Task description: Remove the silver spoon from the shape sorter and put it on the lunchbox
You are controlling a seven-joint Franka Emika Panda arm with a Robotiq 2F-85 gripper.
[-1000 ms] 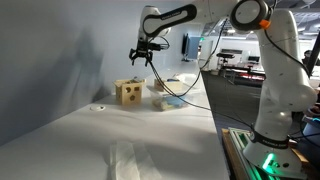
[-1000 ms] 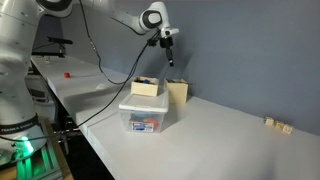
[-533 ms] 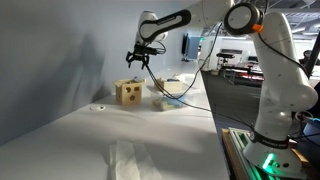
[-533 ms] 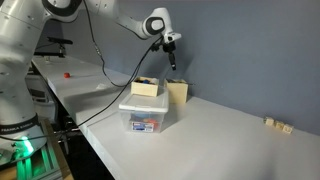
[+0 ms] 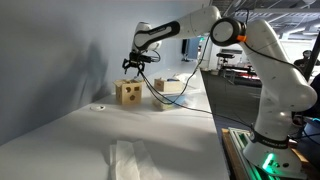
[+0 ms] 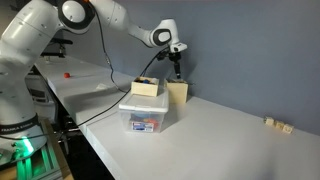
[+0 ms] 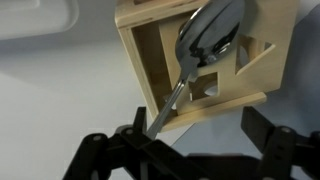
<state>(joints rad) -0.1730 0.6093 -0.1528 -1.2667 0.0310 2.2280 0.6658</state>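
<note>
The gripper should next move down a little toward the shape sorter and close on the spoon's handle [image 7: 171,101], because the handle already lies between the robot's open fingers.
The shape sorter [image 7: 255,60] is a light-tan wooden cube with cut-out holes; it shows in both exterior views [image 5: 128,93] [image 6: 178,95]. The silver spoon [image 7: 205,35] rests with its bowl on the cube, and its handle slants down towards my left finger. My gripper [image 7: 200,128] is open just above the cube, with the handle end beside one finger but not clamped. It also shows in both exterior views [image 5: 132,66] [image 6: 178,70]. The translucent lunchbox [image 6: 147,118] stands next to the cube, and also shows in an exterior view [image 5: 172,92].
A small wooden tray [image 6: 147,87] lies on top of the lunchbox. A grey wall stands right behind the cube. Small wooden blocks [image 6: 275,124] lie far along the table. A white cloth [image 5: 125,160] lies near the front, and a small disc [image 5: 98,107] lies near the wall.
My gripper has moved from higher up, above the shape sorter, down to just above it. The boxes have not moved.
</note>
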